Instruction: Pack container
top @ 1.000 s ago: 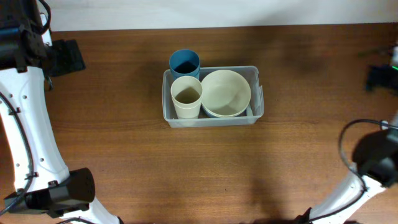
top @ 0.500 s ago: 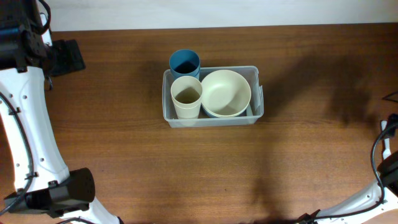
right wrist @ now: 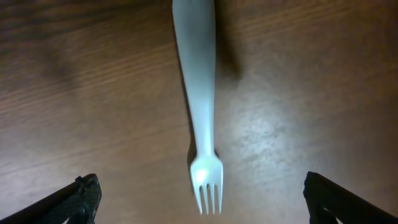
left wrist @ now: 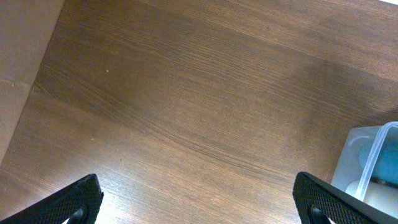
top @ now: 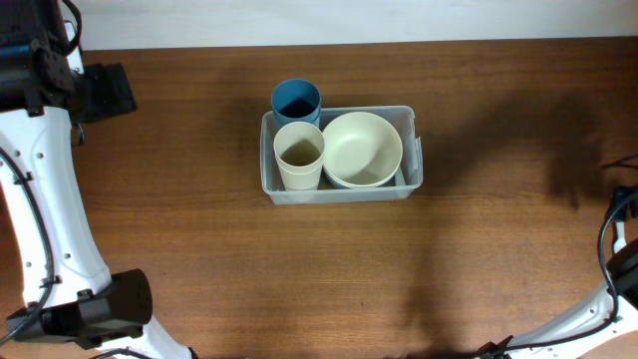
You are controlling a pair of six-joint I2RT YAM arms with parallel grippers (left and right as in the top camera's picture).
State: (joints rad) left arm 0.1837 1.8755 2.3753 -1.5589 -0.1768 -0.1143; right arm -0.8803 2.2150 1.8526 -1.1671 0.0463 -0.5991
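My right gripper will next move down, open, onto the white plastic fork's narrow neck (right wrist: 204, 135) below it, because the fork already runs lengthwise between its fingers.
The clear plastic container (top: 411, 150) stands at the table's middle and holds a cream cup (top: 299, 155) and a cream bowl (top: 362, 150). A blue cup (top: 296, 100) stands at its back left corner; inside or just behind it, I cannot tell. In the right wrist view a white plastic fork (right wrist: 200, 93) lies on the wood, tines toward the camera, between the fingers of my open right gripper (right wrist: 199, 200), which hovers above it. My left gripper (left wrist: 198, 202) is open and empty over bare wood, with the container's corner (left wrist: 376, 155) at its right.
The left arm (top: 40, 199) runs down the table's left side. Only a bit of the right arm (top: 626, 269) shows at the right edge. The table's left edge (left wrist: 25, 81) shows in the left wrist view.
The right arm has swung right, almost out of the overhead view, and its shadow has moved right with it. The left arm and the container have not moved.
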